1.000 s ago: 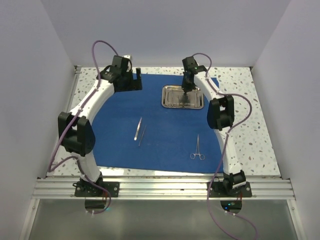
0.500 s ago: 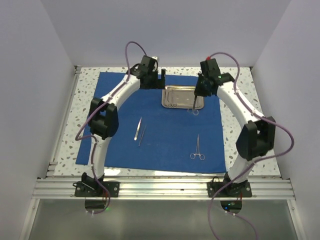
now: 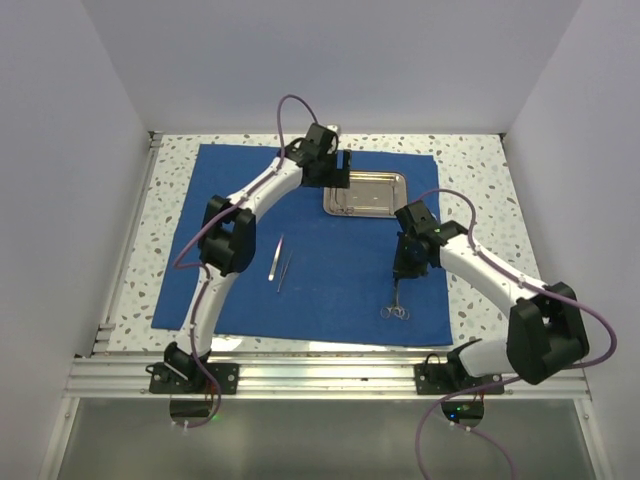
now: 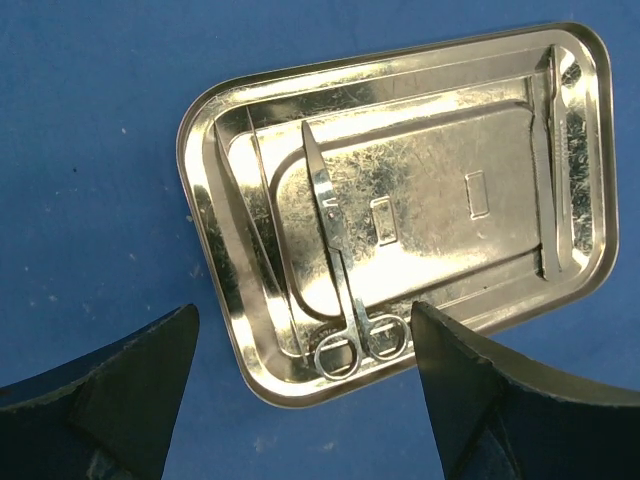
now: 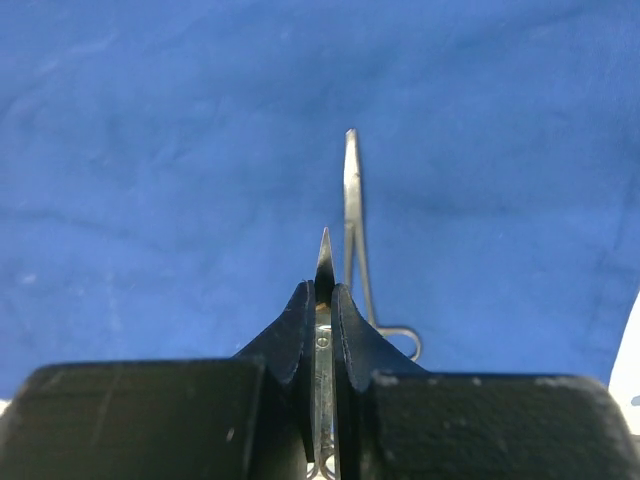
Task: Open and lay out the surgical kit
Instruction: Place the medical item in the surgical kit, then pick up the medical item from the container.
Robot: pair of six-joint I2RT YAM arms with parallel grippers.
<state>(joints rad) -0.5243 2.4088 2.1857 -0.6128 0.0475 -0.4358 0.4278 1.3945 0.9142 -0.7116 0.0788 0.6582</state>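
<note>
The ring-handled scissors lie close beside the slim silver instrument, so my left gripper comes down toward the tray's short side next, narrowing its fingers around that instrument there.
The royal-blue cloth lies spread flat on the table. On its far part stands the steel tray, which holds ring-handled scissors and slim instruments along both short sides. My left gripper hovers open over the tray's near-left end, its fingers on either side of the ring handles without touching them. My right gripper is shut on a slim pointed silver instrument, just above the ring-handled forceps lying on the cloth. Tweezers lie mid-cloth.
Speckled tabletop shows around the cloth. White walls close in the left, right and back. An aluminium rail carrying both arm bases runs along the near edge.
My right arm lifted an instrument out of the tray and carried it toward me, to above the forceps. My left arm swung right from the far left corner to the tray.
</note>
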